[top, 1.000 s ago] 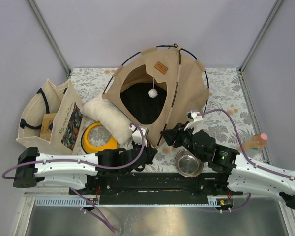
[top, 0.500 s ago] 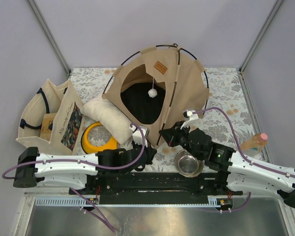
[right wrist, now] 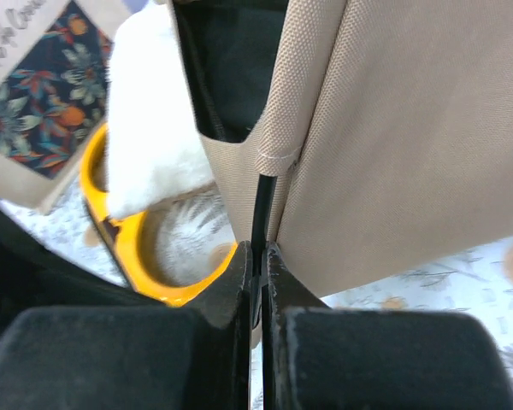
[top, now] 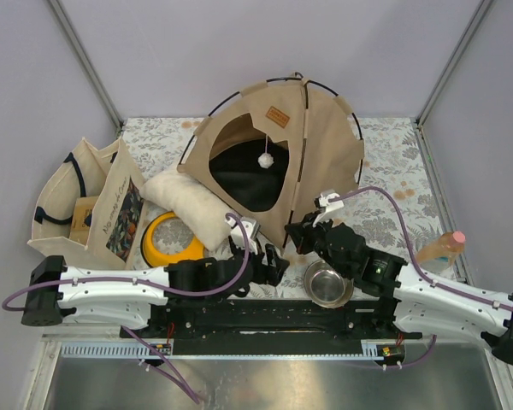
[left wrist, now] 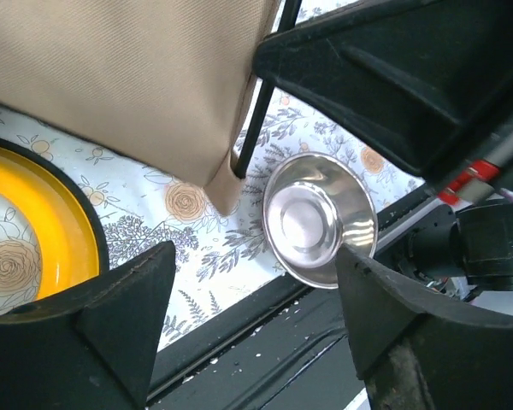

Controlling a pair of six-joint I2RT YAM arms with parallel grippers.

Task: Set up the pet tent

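I will next move the pole [right wrist: 262, 213] outward and to the right in the top view with my right gripper, because the tent's held corner is near the table's front edge.
The tan pet tent [top: 325, 162] stands at the back middle of the table, with its dark opening, white pompom [top: 265, 161] and brown label [top: 280, 116] facing front. My right gripper [top: 296, 237] is at the tent's front lower corner. In the right wrist view it [right wrist: 256, 256] is shut on the thin black pole [right wrist: 262, 213] coming out of the canvas sleeve. Just left of that corner my left gripper [top: 270, 260] is open; its wrist view shows nothing between the fingers [left wrist: 255, 256], with the tent corner [left wrist: 227, 184] beyond them.
A cream printed tote bag [top: 85, 205] lies at the left, with a white fluffy cushion [top: 192, 205] beside it, resting partly on a yellow ring [top: 173, 239]. A steel bowl [top: 327, 283] sits near the front edge under the right arm. A pink-capped bottle [top: 440, 248] stands at the right.
My left gripper has opened and shifted slightly right. My right gripper has closed on the pole at the tent's front corner, and the tent has shifted slightly.
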